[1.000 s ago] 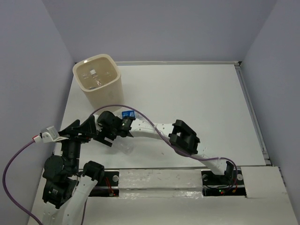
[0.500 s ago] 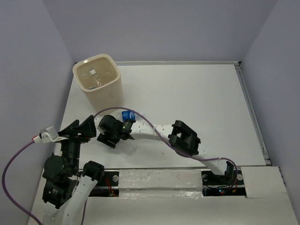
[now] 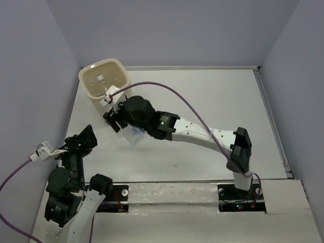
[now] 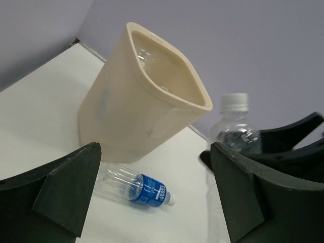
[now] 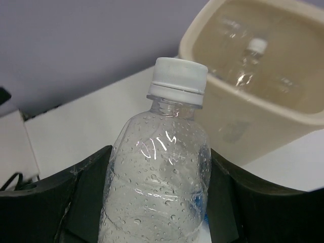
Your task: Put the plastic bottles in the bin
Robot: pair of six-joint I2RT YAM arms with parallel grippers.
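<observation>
The right gripper rises and carries the clear plastic bottle outward over the bin's opening (image 3: pixel 107 77) (image 5: pixel 278 55) next, then releases it, because the bottle hangs short of the bin's rim.
The cream-beige bin (image 3: pixel 104 83) stands at the far left of the table, with bottles (image 5: pixel 251 54) lying inside it. My right gripper (image 3: pixel 121 120) is shut on a clear plastic bottle (image 3: pixel 134 135) and holds it raised just in front of the bin. In the right wrist view that bottle (image 5: pixel 161 177) stands between the fingers with its white cap towards the bin (image 5: pixel 263 109). Another bottle with a blue label (image 4: pixel 135 186) lies on the table at the bin's foot (image 4: pixel 136 106). The right arm hides it in the top view. My left gripper (image 3: pixel 82 143) is open and empty, nearer than the bin.
Grey walls close the table in at the left, back and right. The right arm (image 3: pixel 202 134) stretches across the table from the near right to the bin. A purple cable (image 3: pixel 172 93) loops above it. The held bottle also shows at the right of the left wrist view (image 4: pixel 235 126).
The right arm has lifted the bottle almost straight up from the table in front of the bin. The left gripper has drawn back a little towards the near left.
</observation>
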